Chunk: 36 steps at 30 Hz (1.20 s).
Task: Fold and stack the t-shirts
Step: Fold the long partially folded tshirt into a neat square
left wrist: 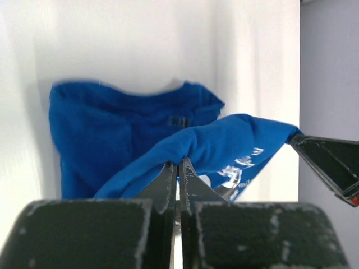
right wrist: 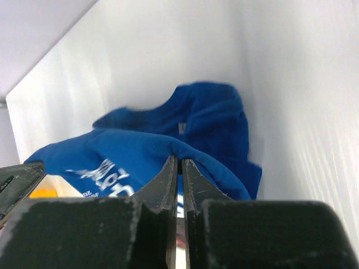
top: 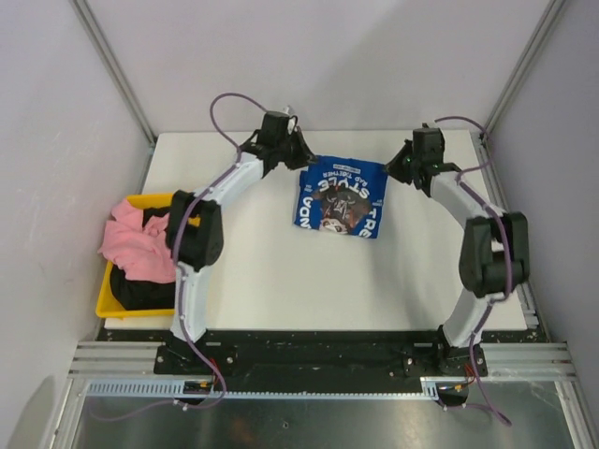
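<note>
The robot's right gripper will next move outward and down and release the shirt's stretched edge over the shirt's far corner [right wrist: 221, 96], because that corner is outward of and below the gripper's fingers.
The royal-blue t-shirt [top: 342, 195] with white lettering lies partly folded at the far middle of the table. Its far edge is lifted and stretched between both grippers. My left gripper [top: 301, 161] is shut on the cloth at the shirt's left side; in the left wrist view its jaws [left wrist: 179, 163] pinch a blue fold [left wrist: 224, 140]. My right gripper [top: 393, 168] is shut on the shirt's right side, its jaws [right wrist: 180, 159] closed on the blue cloth [right wrist: 140, 151]. The pink t-shirt [top: 136, 241] and the black t-shirt [top: 140, 288] lie bunched in the bin at the left.
The yellow bin [top: 105, 301] sits at the table's left edge beside the left arm. White walls and metal posts enclose the white table [top: 281, 281]. The right gripper's finger [left wrist: 331, 162] shows at the right of the left wrist view.
</note>
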{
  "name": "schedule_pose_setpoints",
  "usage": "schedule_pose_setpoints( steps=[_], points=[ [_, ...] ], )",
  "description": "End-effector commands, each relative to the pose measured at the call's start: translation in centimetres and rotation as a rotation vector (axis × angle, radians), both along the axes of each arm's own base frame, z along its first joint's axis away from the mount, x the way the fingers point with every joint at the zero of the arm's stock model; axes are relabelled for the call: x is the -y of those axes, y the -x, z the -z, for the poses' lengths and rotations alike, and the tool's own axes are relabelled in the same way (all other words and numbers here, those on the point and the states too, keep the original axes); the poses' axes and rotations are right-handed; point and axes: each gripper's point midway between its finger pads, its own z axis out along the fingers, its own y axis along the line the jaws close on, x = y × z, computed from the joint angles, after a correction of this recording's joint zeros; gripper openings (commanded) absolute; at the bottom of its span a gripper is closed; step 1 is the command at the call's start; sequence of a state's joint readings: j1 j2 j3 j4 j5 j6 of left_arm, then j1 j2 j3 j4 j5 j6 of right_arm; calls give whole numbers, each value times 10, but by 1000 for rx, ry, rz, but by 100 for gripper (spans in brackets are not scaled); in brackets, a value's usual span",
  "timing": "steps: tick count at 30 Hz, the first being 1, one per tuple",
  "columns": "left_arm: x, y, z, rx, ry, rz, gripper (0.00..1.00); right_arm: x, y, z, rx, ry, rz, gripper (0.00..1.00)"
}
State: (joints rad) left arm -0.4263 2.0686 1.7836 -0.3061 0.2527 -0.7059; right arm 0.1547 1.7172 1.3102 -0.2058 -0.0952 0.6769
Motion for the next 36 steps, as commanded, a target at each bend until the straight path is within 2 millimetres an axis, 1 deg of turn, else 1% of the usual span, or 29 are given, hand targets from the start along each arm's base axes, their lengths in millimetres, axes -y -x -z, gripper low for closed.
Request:
schedule_pose_setpoints(
  steps=[1,3,5,7,9,12,15,18,20,25,27,29,30,31,32,34,35,36],
  points=[
    [15,-59,23,36,24,18,0,7,-70,7,82,-7,17,0],
    [17,-77,38,22,46,4,0,7,-90,29,39,-2,11,0],
    [16,-91,47,18,63,-10,0,6,-106,45,10,2,-1,0],
    [17,-97,52,19,72,-11,0,5,-119,52,5,1,-12,0],
    [16,-99,50,33,72,-9,0,6,-127,56,2,12,-15,0],
    [13,-98,35,70,64,-11,0,9,-131,57,6,21,-10,0],
    [7,-93,18,100,53,-21,0,11,-130,51,24,12,-2,0],
    [-3,-83,5,121,32,-44,0,9,-128,49,34,5,0,0],
    [-14,-79,2,129,8,-77,0,3,-127,49,37,2,-9,0],
    [-42,-74,16,101,-45,-157,0,-9,-130,49,55,-14,-20,0],
    [-51,-76,28,83,-63,-180,0,-12,-135,49,59,-21,-22,0],
    [-61,-81,45,61,-85,-210,0,-16,-142,54,56,-20,-29,1],
    [-67,-84,54,50,-98,-227,0,-17,-146,56,53,-19,-34,4],
    [-75,-88,64,37,-112,-248,0,-18,-149,59,45,-15,-38,10],
    [-81,-91,71,28,-122,-266,0,-19,-151,61,36,-12,-46,18],
    [-95,-97,87,6,-134,-302,0,-22,-154,59,30,1,-64,33],
    [-100,-101,92,-4,-133,-314,2,-23,-154,56,31,9,-73,40],
    [-105,-104,97,-14,-127,-321,7,-23,-153,53,35,19,-79,46]
  ],
)
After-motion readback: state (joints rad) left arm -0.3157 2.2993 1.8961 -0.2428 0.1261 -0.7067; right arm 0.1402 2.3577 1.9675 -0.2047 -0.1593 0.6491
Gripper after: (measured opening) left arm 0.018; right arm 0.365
